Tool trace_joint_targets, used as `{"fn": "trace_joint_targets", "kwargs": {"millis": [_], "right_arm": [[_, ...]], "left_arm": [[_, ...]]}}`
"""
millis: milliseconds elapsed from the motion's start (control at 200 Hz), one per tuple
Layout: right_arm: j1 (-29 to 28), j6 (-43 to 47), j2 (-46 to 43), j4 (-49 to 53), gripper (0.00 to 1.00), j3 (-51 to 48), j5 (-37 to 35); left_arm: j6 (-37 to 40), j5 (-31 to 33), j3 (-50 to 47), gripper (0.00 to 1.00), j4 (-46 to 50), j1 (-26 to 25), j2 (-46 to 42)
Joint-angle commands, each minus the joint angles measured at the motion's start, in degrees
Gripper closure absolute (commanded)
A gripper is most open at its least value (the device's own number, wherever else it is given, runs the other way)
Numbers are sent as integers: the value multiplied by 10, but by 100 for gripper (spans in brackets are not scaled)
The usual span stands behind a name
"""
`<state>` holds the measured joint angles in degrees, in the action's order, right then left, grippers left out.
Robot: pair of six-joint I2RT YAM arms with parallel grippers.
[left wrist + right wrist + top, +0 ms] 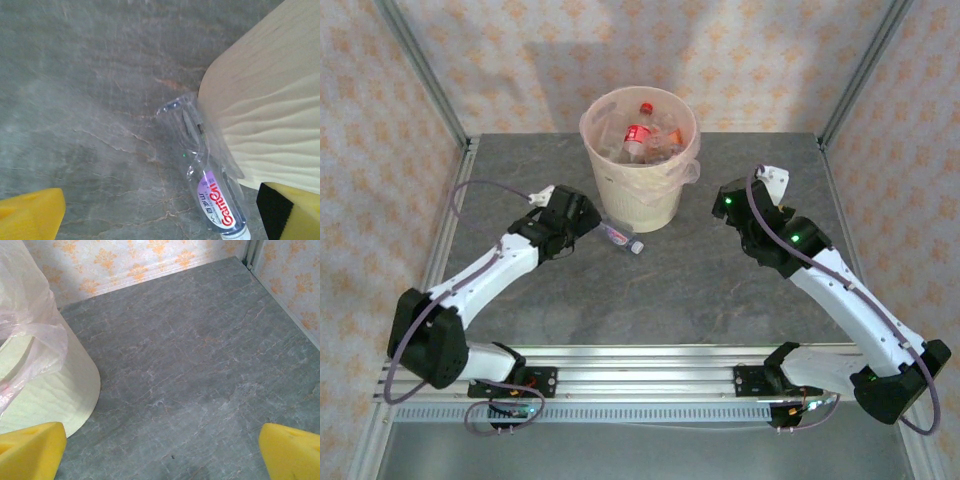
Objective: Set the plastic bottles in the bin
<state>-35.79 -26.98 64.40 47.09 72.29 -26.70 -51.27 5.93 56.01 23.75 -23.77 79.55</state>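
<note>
Next, my left gripper will lower one finger between the bin's side and the clear bottle (620, 236), then close.
A clear plastic bottle (620, 236) with a purple-white label lies on its side on the table, against the foot of the bin (640, 190). In the left wrist view this bottle (212, 185) rests along the bin's cream wall (270, 100). It lies between my yellow fingertips (30, 215), nearer the right-hand one. My left gripper (586, 224) (160, 222) is open just left of it, holding nothing. Several bottles (638, 135) sit inside the bin. Open and empty, my right gripper (725, 205) (162, 455) hovers to the right of the bin (45, 390).
The bin's pinkish bag (30, 335) hangs over its rim. Patterned walls and metal corner posts (850, 80) close in the grey stone table (720, 290). A rail (640, 380) with both arm bases runs along the near edge.
</note>
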Motion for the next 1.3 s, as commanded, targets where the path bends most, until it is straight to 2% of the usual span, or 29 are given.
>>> {"fn": "trace_joint_targets", "kwargs": {"millis": [0, 145, 340, 796, 1136, 1291], "right_arm": [[3, 4, 4, 4, 1, -2, -4], [3, 4, 6, 7, 1, -3, -5], [3, 6, 7, 8, 1, -5, -6], [3, 7, 11, 0, 1, -13, -2], [3, 8, 16, -6, 1, -14, 0], [3, 7, 23, -5, 1, -11, 0]], "left_arm": [[-31, -63, -25, 0, -92, 4, 33], [-38, -92, -37, 1, -154, 5, 75], [-34, -101, -30, 1, -192, 7, 118], [-28, -116, 9, 3, -223, 15, 212], [-56, -107, 19, 3, -209, 22, 264], [-69, -100, 14, 17, -203, 25, 269]]}}
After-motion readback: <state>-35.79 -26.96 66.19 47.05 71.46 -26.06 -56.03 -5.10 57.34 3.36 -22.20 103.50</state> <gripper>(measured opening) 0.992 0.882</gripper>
